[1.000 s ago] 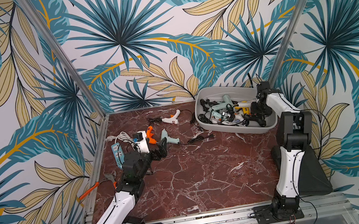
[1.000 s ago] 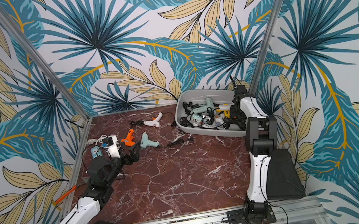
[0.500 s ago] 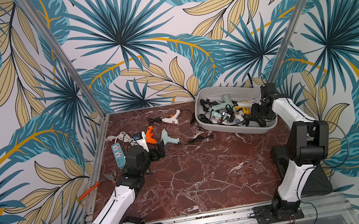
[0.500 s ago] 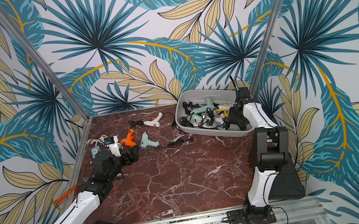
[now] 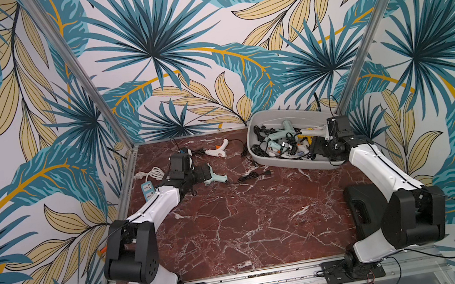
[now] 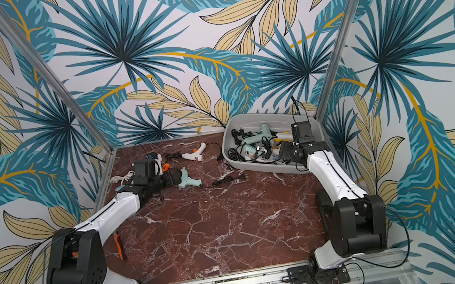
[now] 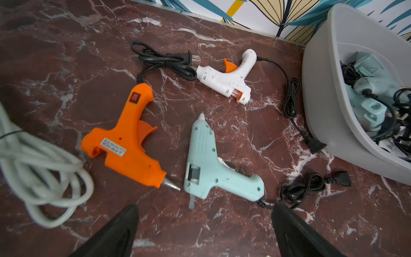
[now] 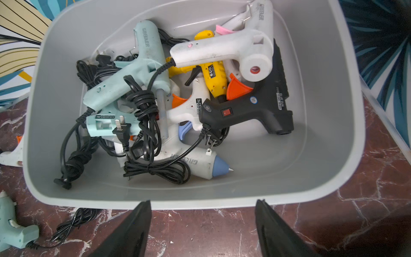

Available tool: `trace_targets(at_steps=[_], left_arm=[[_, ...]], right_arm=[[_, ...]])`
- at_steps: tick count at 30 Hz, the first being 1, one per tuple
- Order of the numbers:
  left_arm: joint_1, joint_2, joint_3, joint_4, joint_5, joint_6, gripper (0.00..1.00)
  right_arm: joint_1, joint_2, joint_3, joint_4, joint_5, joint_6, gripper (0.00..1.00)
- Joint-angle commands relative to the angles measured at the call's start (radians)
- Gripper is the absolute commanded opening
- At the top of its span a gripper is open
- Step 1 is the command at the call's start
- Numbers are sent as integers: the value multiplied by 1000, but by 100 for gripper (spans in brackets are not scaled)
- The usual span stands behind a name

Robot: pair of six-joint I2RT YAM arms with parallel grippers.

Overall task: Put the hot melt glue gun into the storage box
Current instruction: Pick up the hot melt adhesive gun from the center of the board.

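Observation:
The gun's body points outward like the robot's fingers, so the left gripper will next reach outward and down to both sides of the light blue gun's body (image 6: 185, 177) (image 7: 201, 147).
Three hot melt glue guns lie on the marble table: a light blue one (image 7: 213, 164) (image 5: 216, 177), an orange one (image 7: 126, 142) and a white one (image 7: 226, 77) (image 5: 216, 149). My left gripper (image 7: 205, 205) (image 5: 205, 172) is open just short of the light blue gun's handle, with nothing between its fingers. The grey storage box (image 8: 322, 111) (image 5: 285, 164) stands at the back right and holds several glue guns with tangled black cords. My right gripper (image 8: 203, 201) (image 5: 317, 148) is open and empty above the box's near rim.
A coiled white cable (image 7: 33, 155) and a power strip (image 5: 148, 189) lie at the left edge. An orange-handled tool (image 6: 119, 246) lies by the left arm. Black cord bundles (image 7: 298, 189) trail between the guns and the box. Aluminium posts stand at the back corners.
The left arm has reached forward and right, bringing its gripper up to the light blue gun. The right arm has drawn back from over the box to its near rim.

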Motion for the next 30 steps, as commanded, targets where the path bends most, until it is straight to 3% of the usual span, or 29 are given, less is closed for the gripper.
trace_targets(at_steps=[1,14,30], left_arm=[[7,115,130,-165,31,39,97],[-11,400,411,-320,32,59,82],[-78,570,671,-548,-139,101,71]], right_arm=[[0,-41,-49,22,1,44,79],[1,-77,-87,43,-36,67,88],[4,-107,-115,57,-63,71,89]])
